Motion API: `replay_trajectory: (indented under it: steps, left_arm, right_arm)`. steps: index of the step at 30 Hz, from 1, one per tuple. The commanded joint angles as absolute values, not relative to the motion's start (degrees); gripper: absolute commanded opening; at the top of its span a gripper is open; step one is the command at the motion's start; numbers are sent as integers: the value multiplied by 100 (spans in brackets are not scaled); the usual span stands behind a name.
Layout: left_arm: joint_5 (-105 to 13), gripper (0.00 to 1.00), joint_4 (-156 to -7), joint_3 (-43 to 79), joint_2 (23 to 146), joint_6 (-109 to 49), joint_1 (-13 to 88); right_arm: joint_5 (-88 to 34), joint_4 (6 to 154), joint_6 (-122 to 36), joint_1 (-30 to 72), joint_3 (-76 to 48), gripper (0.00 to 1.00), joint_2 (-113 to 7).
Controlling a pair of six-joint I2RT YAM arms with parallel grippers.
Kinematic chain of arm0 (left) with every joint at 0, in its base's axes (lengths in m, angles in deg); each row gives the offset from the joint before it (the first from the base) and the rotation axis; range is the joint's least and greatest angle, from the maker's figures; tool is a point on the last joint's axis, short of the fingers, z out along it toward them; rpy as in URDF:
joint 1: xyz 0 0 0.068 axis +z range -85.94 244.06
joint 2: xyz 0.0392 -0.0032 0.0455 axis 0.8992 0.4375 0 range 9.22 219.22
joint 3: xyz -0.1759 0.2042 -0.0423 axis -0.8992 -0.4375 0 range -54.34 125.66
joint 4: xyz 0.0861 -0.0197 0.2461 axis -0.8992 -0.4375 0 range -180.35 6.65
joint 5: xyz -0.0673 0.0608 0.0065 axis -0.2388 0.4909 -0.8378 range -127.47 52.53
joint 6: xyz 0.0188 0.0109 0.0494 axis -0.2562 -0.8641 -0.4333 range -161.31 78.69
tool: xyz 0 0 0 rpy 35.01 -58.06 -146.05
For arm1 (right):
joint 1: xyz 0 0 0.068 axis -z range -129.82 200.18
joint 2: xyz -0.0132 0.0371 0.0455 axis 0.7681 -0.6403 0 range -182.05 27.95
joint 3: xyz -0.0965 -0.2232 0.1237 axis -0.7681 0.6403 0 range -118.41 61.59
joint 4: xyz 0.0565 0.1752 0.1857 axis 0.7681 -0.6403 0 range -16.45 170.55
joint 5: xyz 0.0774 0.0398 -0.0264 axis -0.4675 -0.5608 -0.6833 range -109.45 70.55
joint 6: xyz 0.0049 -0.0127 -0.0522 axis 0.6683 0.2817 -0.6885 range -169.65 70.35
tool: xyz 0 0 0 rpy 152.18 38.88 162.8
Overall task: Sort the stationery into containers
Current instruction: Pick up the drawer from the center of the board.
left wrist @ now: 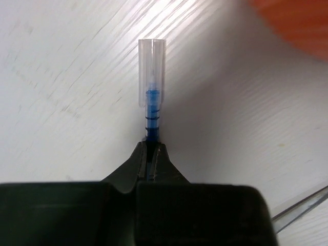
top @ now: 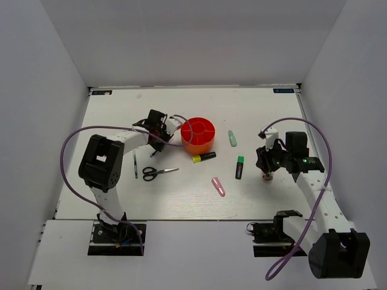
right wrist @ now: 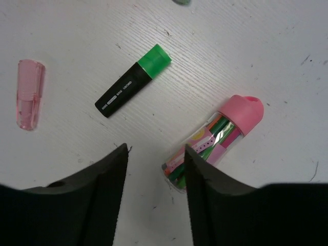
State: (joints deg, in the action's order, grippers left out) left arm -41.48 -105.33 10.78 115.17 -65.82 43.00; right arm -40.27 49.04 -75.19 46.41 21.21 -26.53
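My left gripper rises, tilts the pen cap-up and crosses the organizer's rim to release it next, since the organizer's open top (top: pixel 192 128) lies to the right in the top view.
My left gripper (left wrist: pixel 150 147) is shut on a blue pen (left wrist: pixel 151 110) with a clear cap, whose tip points away over the white table. From above, this gripper (top: pixel 158 134) sits just left of the round red-orange organizer (top: pixel 198 134). My right gripper (right wrist: pixel 155 154) is open well above the table; the pink-capped clear tube (right wrist: pixel 218 136) lies beside its right finger, its lower end visible in the gap between the jaws. From above, the right gripper (top: pixel 266 169) hovers over the tube (top: pixel 266 176).
On the table lie a thin dark pen (top: pixel 135 165), scissors (top: pixel 158 173), a yellow-capped marker (top: pixel 204 157), a green-capped marker (right wrist: pixel 132 82), a pale green highlighter (top: pixel 232 138) and a pink highlighter (right wrist: pixel 29 94). The organizer's edge (left wrist: pixel 297 20) is at the left wrist view's top right.
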Motion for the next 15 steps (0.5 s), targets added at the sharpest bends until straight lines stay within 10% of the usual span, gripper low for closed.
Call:
replay_trajectory:
  steps: [1, 7, 11, 15]
  left_arm:
    - [-3774, 0, -10857, 876, 11112, -6250, 4647]
    - [-4186, 0, -10604, 1254, 10195, -5100, 4955]
    - [-4738, 0, -9762, 1124, 9607, -4248, 4859]
    - [-4872, 0, -7779, 385, 9307, -3595, 4710]
  right_arm:
    - [-4089, 5014, -7496, 4649, 2107, 55, -2540]
    - [-4230, 4987, -7487, 4640, 2099, 43, -2505]
    - [-4256, 5013, -7531, 4640, 2134, 0, -2453]
    - [-4256, 5031, -7549, 4658, 2160, 0, -2452]
